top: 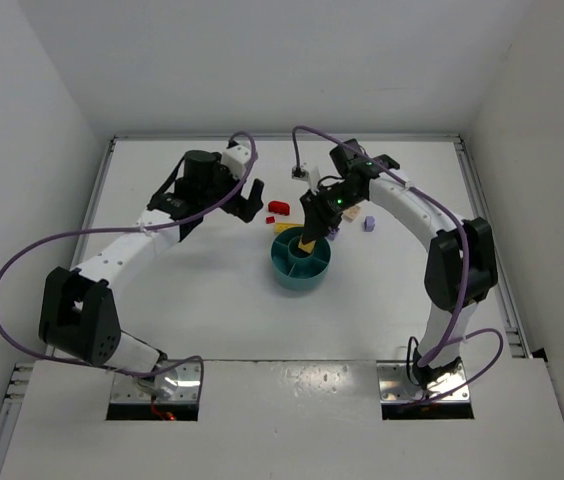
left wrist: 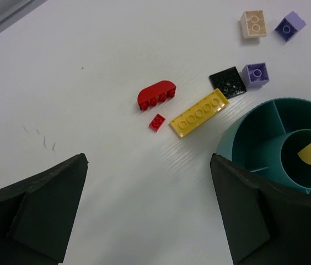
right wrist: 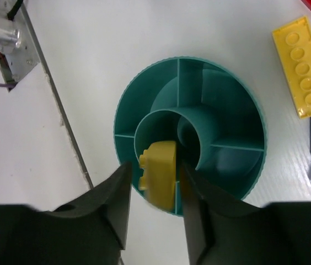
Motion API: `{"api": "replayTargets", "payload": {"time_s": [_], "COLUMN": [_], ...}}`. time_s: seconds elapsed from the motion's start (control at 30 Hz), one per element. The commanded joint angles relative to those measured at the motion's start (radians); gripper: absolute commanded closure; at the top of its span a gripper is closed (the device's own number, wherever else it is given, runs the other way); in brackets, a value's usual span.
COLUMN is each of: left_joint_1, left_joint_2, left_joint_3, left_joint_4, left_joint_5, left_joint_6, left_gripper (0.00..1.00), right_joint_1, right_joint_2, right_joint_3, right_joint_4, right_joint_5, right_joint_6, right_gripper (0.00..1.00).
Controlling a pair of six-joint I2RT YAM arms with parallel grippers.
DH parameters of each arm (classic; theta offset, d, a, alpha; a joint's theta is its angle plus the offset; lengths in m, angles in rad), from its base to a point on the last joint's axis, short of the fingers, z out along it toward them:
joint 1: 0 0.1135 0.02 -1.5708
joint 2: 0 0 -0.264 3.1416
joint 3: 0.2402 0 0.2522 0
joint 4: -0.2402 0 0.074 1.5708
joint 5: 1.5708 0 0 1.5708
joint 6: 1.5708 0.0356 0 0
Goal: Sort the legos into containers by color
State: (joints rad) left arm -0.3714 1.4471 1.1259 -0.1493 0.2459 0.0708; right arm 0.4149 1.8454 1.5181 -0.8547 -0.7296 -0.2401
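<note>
My left gripper should go down and toward the right in the top view next, turning to fit its fingers around the yellow plate's end (top: 280,227) (left wrist: 183,125) by the tiny red brick, because the plate lies at an angle.
My right gripper (top: 309,232) hangs over the round teal dish (top: 287,273). In the right wrist view a yellow brick (right wrist: 158,171) sits between its jaws (right wrist: 155,168) over the dish's central cup and rim (right wrist: 122,110), with a thin gap on each side, so the jaws are open. My left gripper (left wrist: 148,160) is open and empty above bare table. Ahead of it lie a red arch brick (left wrist: 156,94), a tiny red brick (left wrist: 156,122), a long yellow plate (left wrist: 199,113), a black brick (left wrist: 228,81), two lavender bricks (left wrist: 255,74) and a tan brick (left wrist: 253,24).
The dish (left wrist: 227,138) stands just right of the left gripper's right finger. The loose bricks lie behind the dish, with the red arch (top: 278,207) to the left and the tan (top: 354,215) and lavender (top: 369,224) to the right. White walls enclose the table.
</note>
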Motion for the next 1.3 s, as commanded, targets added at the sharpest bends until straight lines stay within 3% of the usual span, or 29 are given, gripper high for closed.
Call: {"api": "replayTargets", "payload": {"time_s": [0.0, 0.1, 0.2, 0.3, 0.47, 0.67, 1.03, 1.27], "left_joint_1": [0.006, 0.006, 0.006, 0.015, 0.015, 0.015, 0.025, 0.025], "left_joint_2": [0.027, 0.036, 0.065, 0.128, 0.288, 0.433, 0.696, 0.777], "left_joint_3": [0.017, 0.017, 0.006, 0.028, 0.116, 0.21, 0.503, 0.592], "left_joint_4": [-0.002, -0.003, 0.007, -0.008, -0.062, -0.072, -0.332, -0.374], "left_joint_5": [-0.003, 0.042, 0.123, 0.196, 0.262, 0.273, 0.478, 0.49], "left_joint_6": [0.007, 0.029, 0.061, 0.087, 0.121, 0.196, 0.518, 0.554], "left_gripper": [0.0, 0.0, 0.02, 0.06, 0.24, 0.38, 0.42, 0.42], "right_joint_1": [0.005, 0.005, 0.005, 0.005, 0.005, -0.016, -0.016, -0.025], "right_joint_2": [-0.009, -0.009, -0.009, 0.0, -0.02, -0.029, 0.0, 0.021], "right_joint_3": [0.014, 0.023, 0.036, 0.048, 0.073, 0.103, 0.162, 0.232], "right_joint_4": [0.013, 0.013, 0.022, 0.031, 0.042, 0.042, 0.028, 0.017], "right_joint_5": [0.025, 0.025, 0.025, 0.015, 0.056, 0.145, 0.185, 0.232], "right_joint_6": [-0.027, -0.027, -0.027, -0.027, -0.027, -0.027, -0.004, 0.03], "right_gripper": [0.58, 0.4, 0.34, 0.34, 0.34, 0.36, 0.37, 0.37]}}
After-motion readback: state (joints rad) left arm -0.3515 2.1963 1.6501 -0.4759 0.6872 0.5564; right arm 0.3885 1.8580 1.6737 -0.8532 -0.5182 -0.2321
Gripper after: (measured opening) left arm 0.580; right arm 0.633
